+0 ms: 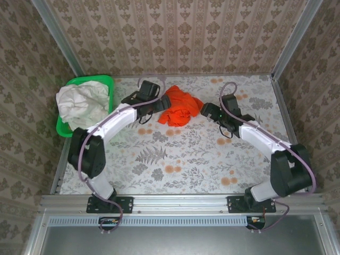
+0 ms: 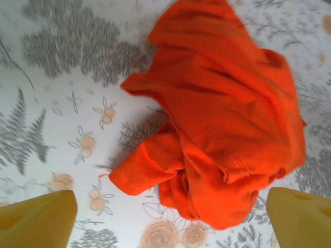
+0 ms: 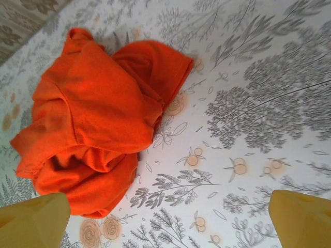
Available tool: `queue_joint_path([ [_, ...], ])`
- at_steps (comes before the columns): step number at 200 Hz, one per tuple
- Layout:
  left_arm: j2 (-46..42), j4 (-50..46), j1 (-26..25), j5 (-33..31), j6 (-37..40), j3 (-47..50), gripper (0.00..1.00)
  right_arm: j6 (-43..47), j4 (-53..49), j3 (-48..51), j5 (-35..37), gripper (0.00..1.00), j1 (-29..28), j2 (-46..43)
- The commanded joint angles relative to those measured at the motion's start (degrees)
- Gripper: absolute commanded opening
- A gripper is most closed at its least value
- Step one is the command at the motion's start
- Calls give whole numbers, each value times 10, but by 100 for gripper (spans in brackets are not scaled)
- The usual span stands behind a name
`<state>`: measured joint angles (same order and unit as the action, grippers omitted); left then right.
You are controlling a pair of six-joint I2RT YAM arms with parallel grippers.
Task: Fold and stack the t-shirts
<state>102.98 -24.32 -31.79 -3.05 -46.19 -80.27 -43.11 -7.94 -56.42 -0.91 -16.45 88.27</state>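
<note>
The t-shirt's hemmed fold by the pointed corner (image 2: pixel 149 93) lies below my left gripper and juts free from the heap, so next I will lower its open fingers there.
The orange-red t-shirt (image 1: pixel 178 109) lies crumpled in a heap at the back middle of the table. My left gripper (image 1: pixel 155 100) hovers at its left edge, open. In the left wrist view the shirt (image 2: pixel 222 113) spreads ahead of the left gripper (image 2: pixel 170 227), and its lower fold reaches in between the yellow fingertips (image 2: pixel 36 219). My right gripper (image 1: pixel 208 110) stands open just right of the heap. From the right wrist, the shirt (image 3: pixel 98 129) sits to the left and bare table lies under the right gripper (image 3: pixel 168 225). The white t-shirt (image 1: pixel 79 103) is bunched in the basket.
A green plastic basket (image 1: pixel 106 79) stands at the back left corner of the floral tablecloth (image 1: pixel 186 159). Patterned walls and metal posts close in the back and both sides. Open cloth stretches from the heap toward the arm bases.
</note>
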Motion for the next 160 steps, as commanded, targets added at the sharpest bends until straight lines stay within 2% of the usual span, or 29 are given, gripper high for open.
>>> queue_joint_path([
  [1,39,-7,10,31,-99,-28,87,-23,8,-45,-59,100,6,59],
  [40,124,5,30,71,-122,-103,71,-27,13,-97,-106,99,11,136],
  [63,172,16,39,106,-142,-147,69,-34,11,-119,-134,97,20,175],
  [92,215,18,41,123,-153,-184,39,-37,28,-142,-163,86,28,218],
  [120,224,14,45,129,-152,-195,13,-27,39,-193,-239,77,34,280],
  [136,220,12,46,128,-144,-194,2,-15,36,-221,-271,63,35,309],
  [155,213,4,46,125,-133,-194,0,-4,41,-240,-295,38,38,328],
  [160,211,4,48,125,-130,-193,0,-3,43,-243,-298,27,39,328],
])
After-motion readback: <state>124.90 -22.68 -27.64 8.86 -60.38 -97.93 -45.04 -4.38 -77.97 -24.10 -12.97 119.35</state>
